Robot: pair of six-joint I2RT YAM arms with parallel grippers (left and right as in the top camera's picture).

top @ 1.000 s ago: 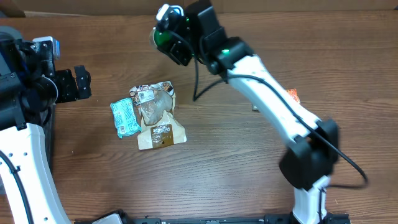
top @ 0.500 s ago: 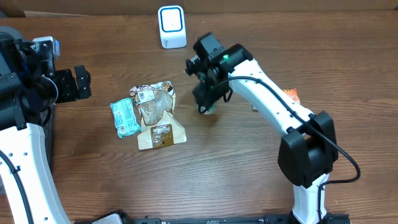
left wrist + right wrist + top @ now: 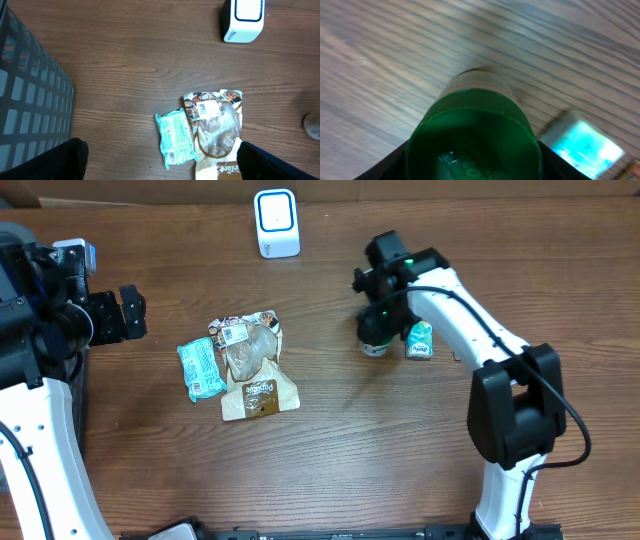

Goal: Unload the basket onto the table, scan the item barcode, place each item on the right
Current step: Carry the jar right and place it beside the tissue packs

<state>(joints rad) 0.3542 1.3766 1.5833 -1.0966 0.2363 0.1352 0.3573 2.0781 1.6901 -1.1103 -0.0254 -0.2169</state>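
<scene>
I should next move the upright jar with my right gripper against the teal packet [image 3: 584, 146] and release it, because that packet is to the gripper's right in the overhead view.
The item, a small jar with a green cap [image 3: 472, 135] and a pale body [image 3: 374, 342], sits between the black fingers of my right gripper [image 3: 376, 320], right of the table's centre. That gripper [image 3: 472, 167] is shut on the cap; whether the jar touches the wood I cannot tell. At the back stands the white scanner with a blue outline [image 3: 276, 223], also in the left wrist view as the scanner [image 3: 243, 20]. Far left, my left gripper [image 3: 115, 315] hangs open and empty, its fingers [image 3: 70, 160] wide apart.
A teal packet [image 3: 202, 368] and a brown snack bag [image 3: 255, 365] lie left of centre. Another teal packet [image 3: 419, 340] lies just right of the jar. A dark mesh basket [image 3: 30, 100] fills the left edge.
My right arm has swung from the scanner at the back down and to the right, carrying the jar. The scanner is uncovered now. The left arm has not moved.
</scene>
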